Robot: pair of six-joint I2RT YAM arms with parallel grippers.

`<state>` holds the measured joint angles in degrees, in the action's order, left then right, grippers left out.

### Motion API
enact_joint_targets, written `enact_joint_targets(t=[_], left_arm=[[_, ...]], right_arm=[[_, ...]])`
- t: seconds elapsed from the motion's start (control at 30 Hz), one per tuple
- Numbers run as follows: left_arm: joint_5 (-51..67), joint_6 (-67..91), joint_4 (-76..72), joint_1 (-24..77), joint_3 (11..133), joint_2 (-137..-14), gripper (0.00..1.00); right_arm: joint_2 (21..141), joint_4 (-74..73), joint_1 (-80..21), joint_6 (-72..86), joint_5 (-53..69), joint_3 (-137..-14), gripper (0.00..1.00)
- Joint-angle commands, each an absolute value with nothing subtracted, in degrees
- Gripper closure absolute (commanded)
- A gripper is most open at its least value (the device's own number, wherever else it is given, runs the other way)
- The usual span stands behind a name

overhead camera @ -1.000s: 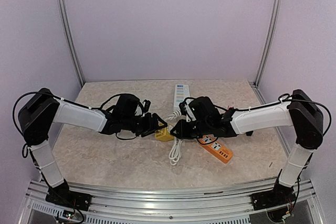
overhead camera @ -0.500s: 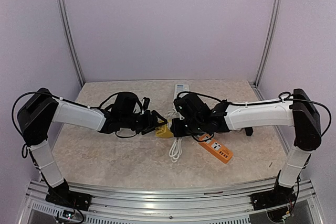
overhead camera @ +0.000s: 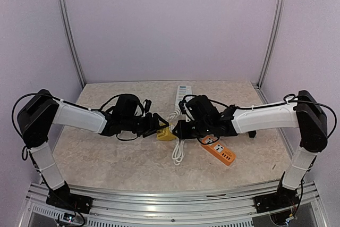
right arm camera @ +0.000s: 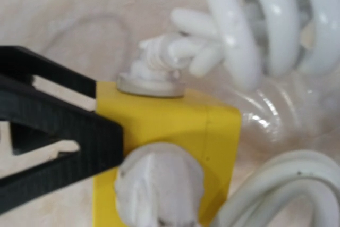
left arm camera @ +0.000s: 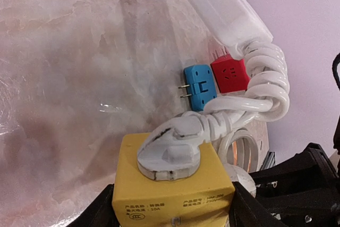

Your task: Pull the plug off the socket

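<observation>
My right gripper needs to pull to the tabletop by the blue adapter, which lies to its right in the top view, releasing the plug, with the socket point(overhead camera: 166, 134) clamped.
A yellow cube socket point(overhead camera: 166, 134) is at the table's middle, and my left gripper point(overhead camera: 161, 129) is shut on it. In the left wrist view black fingers point(left arm camera: 101, 212) press on both sides of the socket point(left arm camera: 170, 187). A white plug point(left arm camera: 170, 152) sits in the socket's top face, its thick white cable running to the right. My right gripper point(overhead camera: 179, 128) is right up against the socket's other side. A second white plug point(right arm camera: 159, 184) in the socket point(right arm camera: 180, 126) fills the bottom centre of the right wrist view. That gripper's own fingers are hidden there.
A white power strip point(overhead camera: 183, 93) lies at the back and an orange one point(overhead camera: 219, 151) to the right. White cable coils point(overhead camera: 178, 153) lie in front of the socket. A blue adapter point(left arm camera: 199, 86) and a red one point(left arm camera: 229, 74) sit beside the coiled cable point(left arm camera: 265, 78).
The right arm swung slightly left, then eased back to the right. The left gripper and the socket barely shifted. Both plugs stay seated.
</observation>
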<state>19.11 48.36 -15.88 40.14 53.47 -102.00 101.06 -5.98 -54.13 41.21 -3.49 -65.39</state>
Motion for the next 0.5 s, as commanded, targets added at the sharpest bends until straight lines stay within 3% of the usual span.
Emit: enact_joint_targets(t=[0.0, 0.2, 0.47], left_arm=[[17.31, 45.75, -15.54, 39.20, 52.04, -99.77, 0.85], [16.99, 45.74, -15.90, 39.25, 52.12, -99.45, 0.85], [16.60, 45.66, -14.38, 39.20, 52.55, -99.84, 0.85]], right_arm=[[95.96, 3.24, -49.87, 44.01, 2.14, -60.92, 1.00], [96.78, 0.73, -50.23, 41.90, 0.90, -62.02, 1.00], [99.42, -11.89, -55.42, 36.57, -14.05, -70.73, 1.00]])
